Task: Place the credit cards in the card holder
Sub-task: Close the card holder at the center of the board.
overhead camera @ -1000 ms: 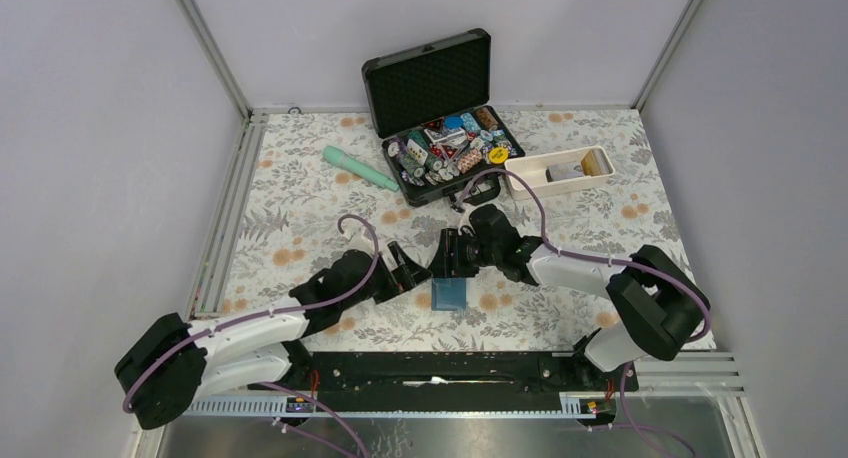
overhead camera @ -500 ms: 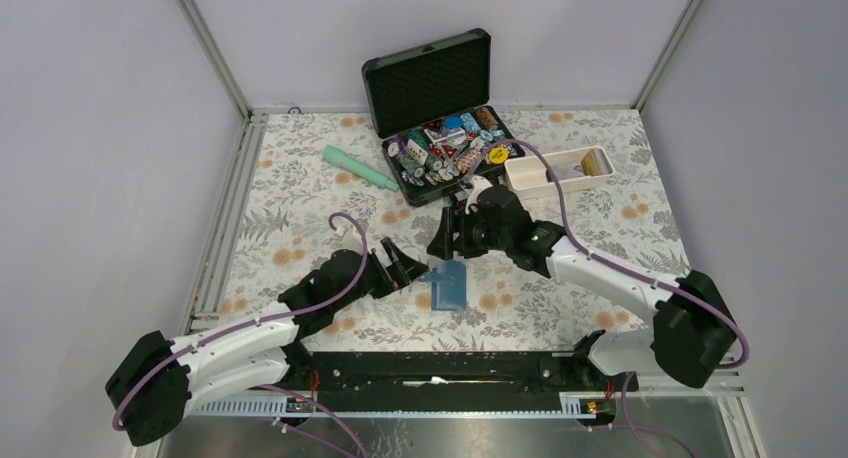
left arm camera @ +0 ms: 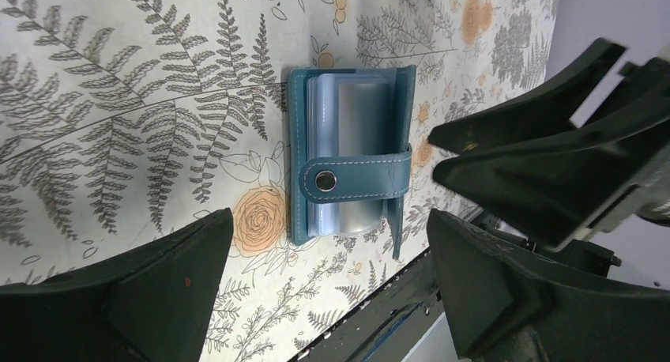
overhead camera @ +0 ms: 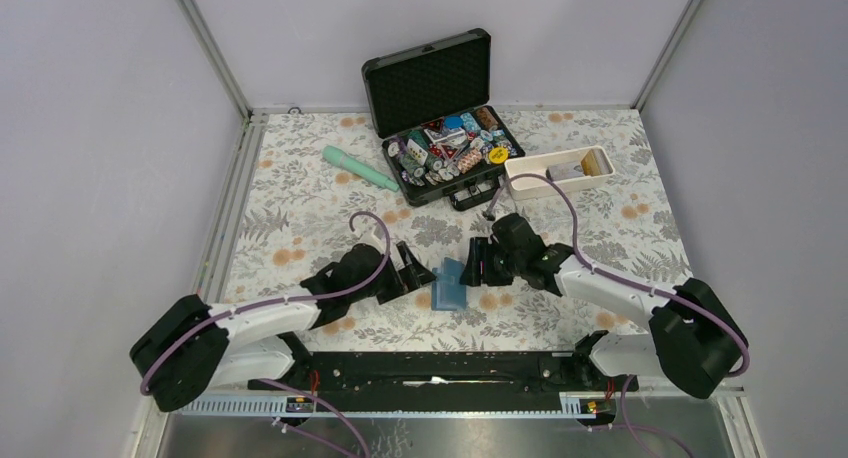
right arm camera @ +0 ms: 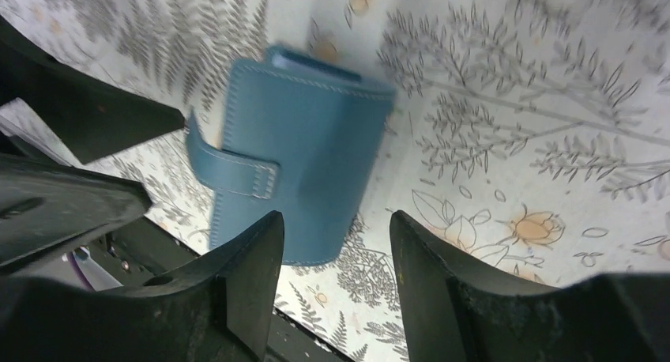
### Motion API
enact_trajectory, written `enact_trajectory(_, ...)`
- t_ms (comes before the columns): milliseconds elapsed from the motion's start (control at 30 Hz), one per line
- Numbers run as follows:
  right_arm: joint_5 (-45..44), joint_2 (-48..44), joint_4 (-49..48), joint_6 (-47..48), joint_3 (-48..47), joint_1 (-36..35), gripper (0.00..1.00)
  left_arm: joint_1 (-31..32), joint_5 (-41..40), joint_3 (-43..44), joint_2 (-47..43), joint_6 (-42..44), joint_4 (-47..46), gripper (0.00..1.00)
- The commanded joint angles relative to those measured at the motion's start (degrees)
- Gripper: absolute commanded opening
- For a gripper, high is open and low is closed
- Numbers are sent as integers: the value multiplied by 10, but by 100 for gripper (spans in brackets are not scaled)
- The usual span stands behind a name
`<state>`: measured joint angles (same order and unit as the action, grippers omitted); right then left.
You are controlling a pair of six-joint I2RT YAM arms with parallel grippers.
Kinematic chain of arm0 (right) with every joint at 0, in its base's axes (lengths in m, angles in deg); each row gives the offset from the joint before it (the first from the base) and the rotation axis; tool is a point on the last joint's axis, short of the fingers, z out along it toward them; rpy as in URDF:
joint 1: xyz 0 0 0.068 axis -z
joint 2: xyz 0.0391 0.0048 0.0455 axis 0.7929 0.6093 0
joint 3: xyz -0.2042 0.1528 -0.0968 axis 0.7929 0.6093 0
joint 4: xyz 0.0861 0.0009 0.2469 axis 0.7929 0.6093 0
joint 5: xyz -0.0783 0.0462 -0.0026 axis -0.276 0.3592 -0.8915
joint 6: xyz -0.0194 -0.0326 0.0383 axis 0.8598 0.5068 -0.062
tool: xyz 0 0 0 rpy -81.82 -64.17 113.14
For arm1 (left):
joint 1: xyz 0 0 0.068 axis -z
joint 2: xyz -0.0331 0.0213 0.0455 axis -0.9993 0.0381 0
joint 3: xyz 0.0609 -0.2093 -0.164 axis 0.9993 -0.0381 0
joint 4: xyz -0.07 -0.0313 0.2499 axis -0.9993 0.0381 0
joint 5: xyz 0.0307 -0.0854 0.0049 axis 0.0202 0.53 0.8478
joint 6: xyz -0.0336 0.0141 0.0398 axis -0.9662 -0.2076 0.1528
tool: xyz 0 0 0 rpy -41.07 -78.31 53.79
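I need to lower my left gripper next onto the strap side of the card holder [left arm camera: 355, 179], with one open finger beside each cover [left arm camera: 404, 117], because the strap there goes across both covers.
The teal card holder [overhead camera: 451, 284] lies on the flowered table between my two grippers. From the left wrist its strap with the snap stud [left arm camera: 324, 181] crosses pale blue sleeves, and the far cover [left arm camera: 404, 117] stands up on edge. The left gripper [overhead camera: 420, 271] sits just left of it, open wide, nothing between its fingers [left arm camera: 126, 299]. The right gripper [overhead camera: 478, 263] sits just right of it, open, with the card holder [right arm camera: 292, 160] blurred ahead of its fingertips [right arm camera: 261, 251]. The credit cards [overhead camera: 575, 166], grey and orange-gold, lie in the white tray, far from both grippers.
A black foam-lined case [overhead camera: 445, 128] full of poker chips stands open at the back. The white tray [overhead camera: 520, 168] is to its right and a mint green torch [overhead camera: 360, 168] to its left. A black base rail [overhead camera: 440, 368] runs along the near edge.
The right gripper swung from over the card holder toward the back, then came down at its right side. The holder's raised cover dropped lower. The left gripper stayed open close by.
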<state>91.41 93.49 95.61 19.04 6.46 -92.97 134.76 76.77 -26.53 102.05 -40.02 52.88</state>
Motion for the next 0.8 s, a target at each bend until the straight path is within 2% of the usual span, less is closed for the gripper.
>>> enact_trajectory(0,55,16,-62,-31,28,0,59,-2,38,34,38,-1,-67,99)
enact_trajectory(100,51,25,-97,-35,43,1,61,-1,44,41,63,-1,-83,99)
enact_trajectory(500,85,90,-182,-58,66,0,56,5,52,63,146,0,-79,97)
enact_trajectory(667,96,117,-207,-67,76,0,55,8,43,67,162,8,-69,89)
enact_trajectory(767,103,130,-223,-74,82,0,54,10,43,71,179,11,-68,81)
